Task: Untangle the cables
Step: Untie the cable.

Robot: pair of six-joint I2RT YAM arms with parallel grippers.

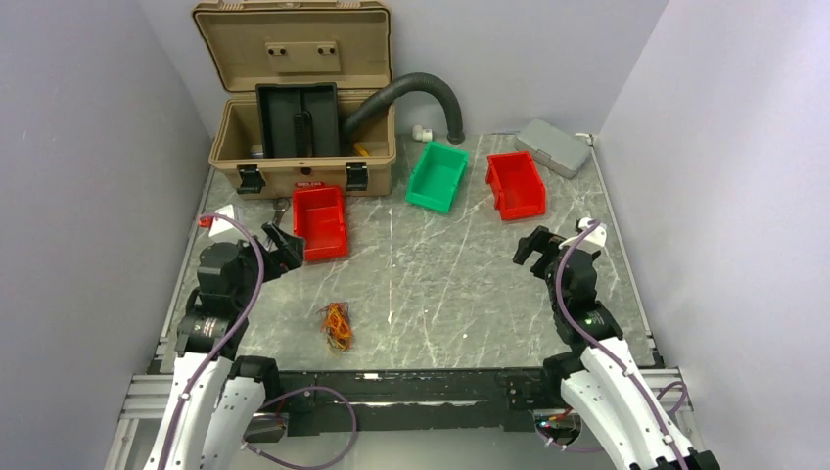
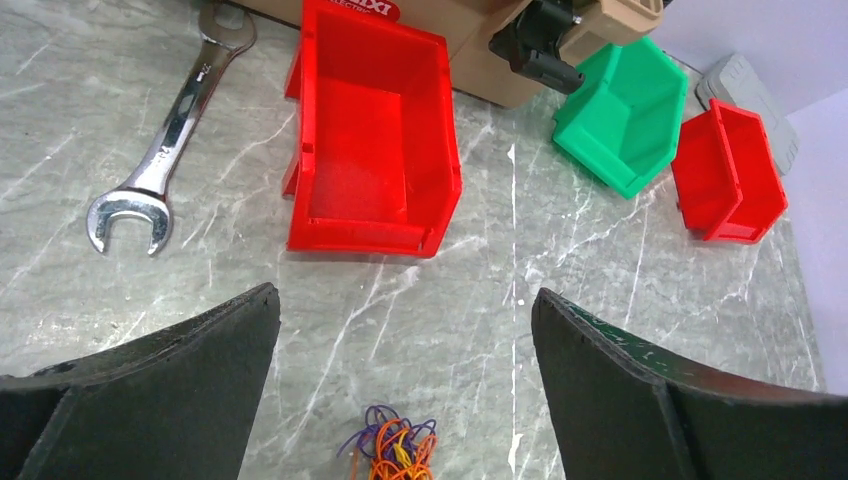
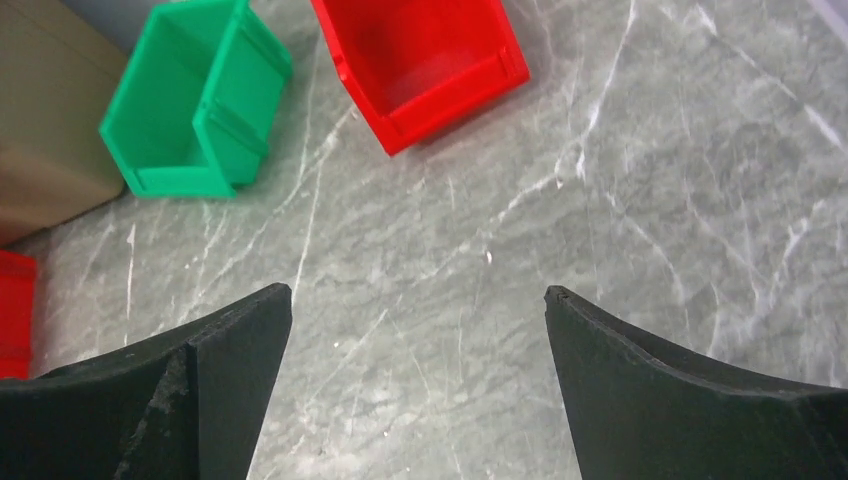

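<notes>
The left gripper moves back and to the right in the top view next, then down around the wires of the tangled clump (image 1: 337,326) (image 2: 398,450), which lies nearer the table's front edge.
The cables (image 1: 336,324) lie in one small tangled clump of thin orange, yellow and purple wires on the grey table, near its front edge and left of centre. In the left wrist view the clump (image 2: 392,447) sits low between the fingers, resting on the table beneath them. My left gripper (image 1: 281,245) hovers up and to the left of the clump, open and holding nothing. My right gripper (image 1: 534,248) stands open over bare table on the right side, far from the cables. Its view (image 3: 417,300) shows only marble between the fingers.
A red bin (image 1: 320,222) sits just right of the left gripper, with a wrench (image 2: 165,145) beside it. Further back stand an open tan toolbox (image 1: 301,117) with a black hose (image 1: 421,93), a green bin (image 1: 438,176), a second red bin (image 1: 515,184) and a grey case (image 1: 555,146).
</notes>
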